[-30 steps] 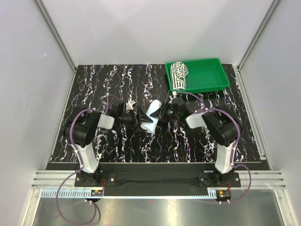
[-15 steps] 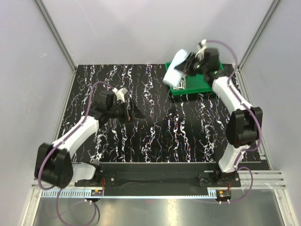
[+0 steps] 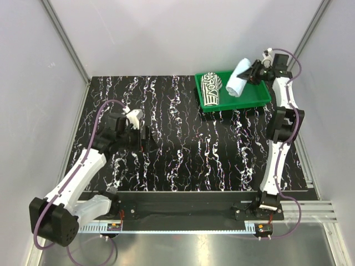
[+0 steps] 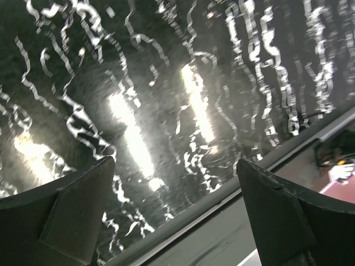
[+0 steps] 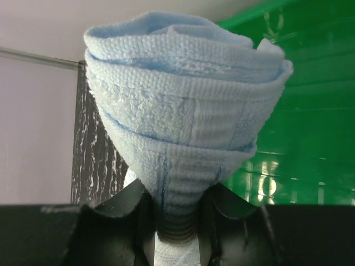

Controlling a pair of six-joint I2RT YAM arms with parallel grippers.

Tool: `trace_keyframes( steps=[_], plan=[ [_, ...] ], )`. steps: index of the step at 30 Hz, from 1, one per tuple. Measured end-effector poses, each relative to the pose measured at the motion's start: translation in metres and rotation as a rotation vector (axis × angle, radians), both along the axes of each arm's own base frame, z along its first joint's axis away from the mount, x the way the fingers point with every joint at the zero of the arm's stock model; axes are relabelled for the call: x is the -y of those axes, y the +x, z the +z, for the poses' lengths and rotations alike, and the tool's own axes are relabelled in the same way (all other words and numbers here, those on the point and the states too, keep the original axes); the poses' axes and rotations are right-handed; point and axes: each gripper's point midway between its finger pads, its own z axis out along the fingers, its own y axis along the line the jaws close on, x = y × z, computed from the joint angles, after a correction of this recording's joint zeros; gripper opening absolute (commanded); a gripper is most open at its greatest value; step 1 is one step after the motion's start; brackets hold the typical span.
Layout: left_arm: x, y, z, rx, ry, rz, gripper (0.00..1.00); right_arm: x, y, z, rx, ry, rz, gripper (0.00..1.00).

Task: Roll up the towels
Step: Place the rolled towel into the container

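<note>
The tray's bottom is bare beside the striped towel (image 3: 211, 88), so my right gripper will go down to the left in the top view and let go of the roll there.
The pale blue towel (image 3: 237, 78) is rolled into a tight bundle, and my right gripper (image 3: 252, 75) is shut around its middle, holding it above the green tray's middle part. In the right wrist view the roll (image 5: 183, 116) sticks out from between the fingers of the right gripper (image 5: 177, 221). The black-and-white patterned towel (image 3: 211, 88) lies rolled at the left end of the tray. My left gripper (image 3: 148, 136) hovers open over the table's left middle. Its fingers (image 4: 77, 216) stand wide apart with only table between them.
The green tray (image 3: 239, 103) sits at the table's far right corner, its floor (image 5: 310, 138) behind the blue roll. The black marbled table (image 3: 188, 160) ends at a metal rail near the arm bases. White enclosure walls stand close on both sides.
The right arm lifted the blue roll from mid-table and carried it far right over the tray. The left gripper opened fully and drew back to the left.
</note>
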Motion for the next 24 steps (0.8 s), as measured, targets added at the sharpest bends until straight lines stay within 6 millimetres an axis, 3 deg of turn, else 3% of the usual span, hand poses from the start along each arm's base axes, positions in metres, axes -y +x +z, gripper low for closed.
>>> trace_keyframes(
  steps=[3, 7, 10, 14, 18, 21, 22, 24],
  plan=[
    [-0.003, 0.0, -0.005, -0.01, 0.024, 0.004, 0.99, 0.021, 0.012, -0.05, -0.061, 0.044, 0.001, 0.02],
    [-0.004, 0.001, -0.012, -0.027, 0.04, 0.001, 0.99, 0.014, 0.012, -0.095, -0.131, 0.098, 0.031, 0.02],
    [-0.004, 0.001, -0.013, -0.03, 0.043, 0.0, 0.99, -0.003, 0.015, -0.106, -0.126, 0.141, 0.074, 0.03],
    [-0.004, 0.001, -0.014, -0.031, 0.045, -0.001, 0.99, -0.021, 0.02, -0.105, -0.083, 0.165, 0.136, 0.09],
    [-0.005, 0.001, -0.015, -0.036, 0.048, 0.0, 0.99, -0.033, 0.024, -0.109, -0.061, 0.175, 0.163, 0.27],
    [-0.005, 0.001, -0.017, -0.042, 0.054, 0.002, 0.99, -0.039, 0.024, -0.114, -0.063, 0.174, 0.173, 0.55],
    [-0.006, 0.001, -0.018, -0.045, 0.056, 0.003, 0.99, -0.038, 0.024, -0.117, -0.065, 0.17, 0.17, 0.74],
    [-0.006, 0.002, -0.02, -0.053, 0.06, 0.004, 0.99, -0.037, 0.025, -0.121, -0.069, 0.156, 0.16, 0.8]
  ],
)
